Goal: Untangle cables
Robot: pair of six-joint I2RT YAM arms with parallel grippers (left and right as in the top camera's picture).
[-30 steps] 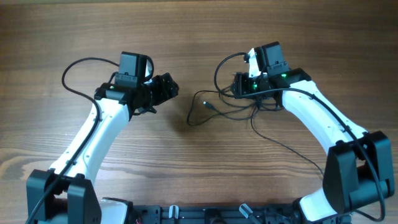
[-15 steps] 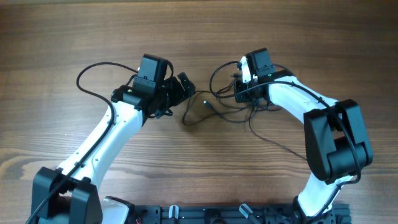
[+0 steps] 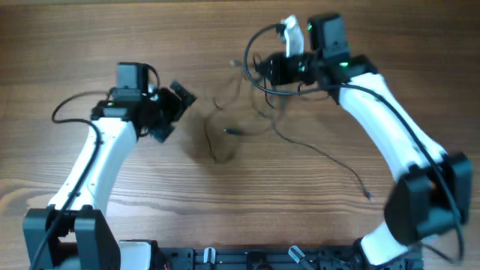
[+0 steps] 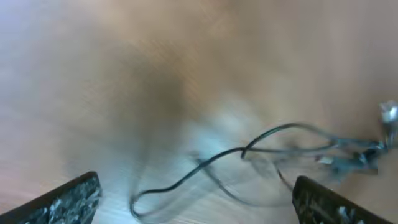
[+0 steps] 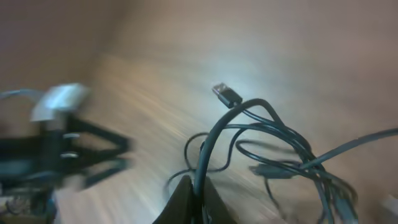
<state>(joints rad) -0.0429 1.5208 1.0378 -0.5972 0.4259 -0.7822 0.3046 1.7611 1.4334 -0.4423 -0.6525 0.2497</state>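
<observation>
My open left gripper needs to move to its right in the overhead view next, across to the strands that hang under my right gripper.
The cables (image 3: 315, 151) are thin black cords, tangled between my two arms on the wooden table. My right gripper (image 3: 271, 67) is at the back, shut on one cord. In the right wrist view the cord (image 5: 214, 134) rises from between the closed fingers (image 5: 186, 202), and a USB plug (image 5: 227, 94) sticks out above the knot (image 5: 292, 155). My left gripper (image 3: 174, 114) stands open to the left of the tangle, apart from it. In the left wrist view a looped cord (image 4: 249, 152) lies beyond the wide-apart fingers (image 4: 68, 199), blurred by motion.
One long cord end trails across the wood toward the front right (image 3: 366, 195). The thicker arm cable of the left arm (image 3: 71, 111) loops out at the left. The arm bases stand at the front edge.
My right gripper has shut on a cord and pulled the tangle up and toward the back. My left arm has drawn back to the left, its jaws opening fully.
</observation>
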